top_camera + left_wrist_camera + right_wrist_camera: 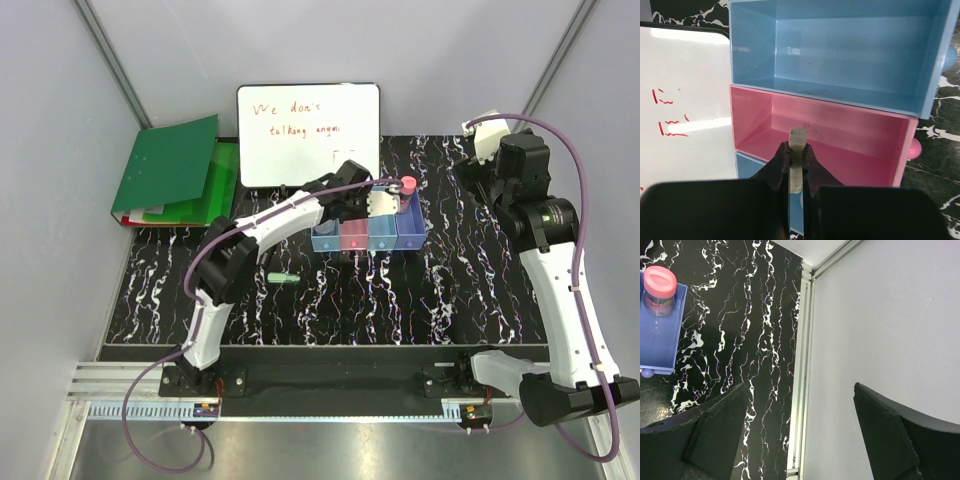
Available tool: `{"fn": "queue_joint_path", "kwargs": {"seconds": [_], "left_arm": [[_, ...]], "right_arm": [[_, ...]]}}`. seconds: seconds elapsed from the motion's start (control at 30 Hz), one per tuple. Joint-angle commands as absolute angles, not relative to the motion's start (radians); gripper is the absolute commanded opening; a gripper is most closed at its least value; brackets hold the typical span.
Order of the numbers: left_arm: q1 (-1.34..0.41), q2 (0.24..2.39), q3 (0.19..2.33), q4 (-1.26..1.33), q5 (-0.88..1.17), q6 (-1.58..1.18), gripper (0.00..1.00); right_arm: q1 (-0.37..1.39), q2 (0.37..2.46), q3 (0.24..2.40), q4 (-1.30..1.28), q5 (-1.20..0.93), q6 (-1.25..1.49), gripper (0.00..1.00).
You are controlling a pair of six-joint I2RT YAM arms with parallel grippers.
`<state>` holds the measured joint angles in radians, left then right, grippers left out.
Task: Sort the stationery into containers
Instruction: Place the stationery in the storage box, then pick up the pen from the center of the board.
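Note:
The pink bin's bottom lies clear below the left gripper's fingers, so the left gripper will lower the small off-white block (797,136) into the pink bin and open to let it go.
My left gripper (796,150) is shut on a small off-white block (797,136), which it holds over the pink bin (820,122) of the containers (365,236). The light blue bin (840,50) beyond it holds nothing that I can see. A pink-capped bottle (660,284) stands in the purple-blue end bin (662,347). A pale green marker (283,278) lies on the table, nearer me than the bins. My right gripper (800,410) is open and holds nothing, over the table's back right edge by the wall.
The whiteboard (308,135) with red writing lies just behind the bins. A green folder (170,165) rests at the back left. A metal rail (802,365) and a grey wall bound the right side of the black marbled table (460,290).

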<state>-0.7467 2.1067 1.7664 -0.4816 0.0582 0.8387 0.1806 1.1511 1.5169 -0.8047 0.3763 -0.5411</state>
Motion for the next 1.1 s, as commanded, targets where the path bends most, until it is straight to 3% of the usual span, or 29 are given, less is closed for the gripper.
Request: {"fn": "queue_joint_path", "kwargs": {"seconds": [0.0, 0.27, 0.37, 0.5, 1.07], "left_arm": [[-0.746, 2.14, 1.796, -0.4, 0.008, 0.88, 0.0], [-0.744, 2.204, 1.819, -0.364, -0.032, 0.913, 0.0], [-0.744, 2.227, 1.832, -0.353, -0.049, 0.917, 0.22], [-0.742, 2.233, 1.833, -0.331, -0.054, 0.916, 0.67], [-0.758, 2.036, 1.83, -0.328, -0.046, 0.87, 0.64]], "right_arm": [[0.175, 1.137, 1.537, -0.759, 0.382, -0.517, 0.93], [0.176, 1.134, 1.552, -0.761, 0.365, -0.503, 0.93], [0.176, 1.134, 1.543, -0.759, 0.365, -0.499, 0.94], [0.176, 1.127, 1.532, -0.756, 0.361, -0.495, 0.94], [0.175, 1.115, 1.532, -0.756, 0.353, -0.494, 0.94]]}}
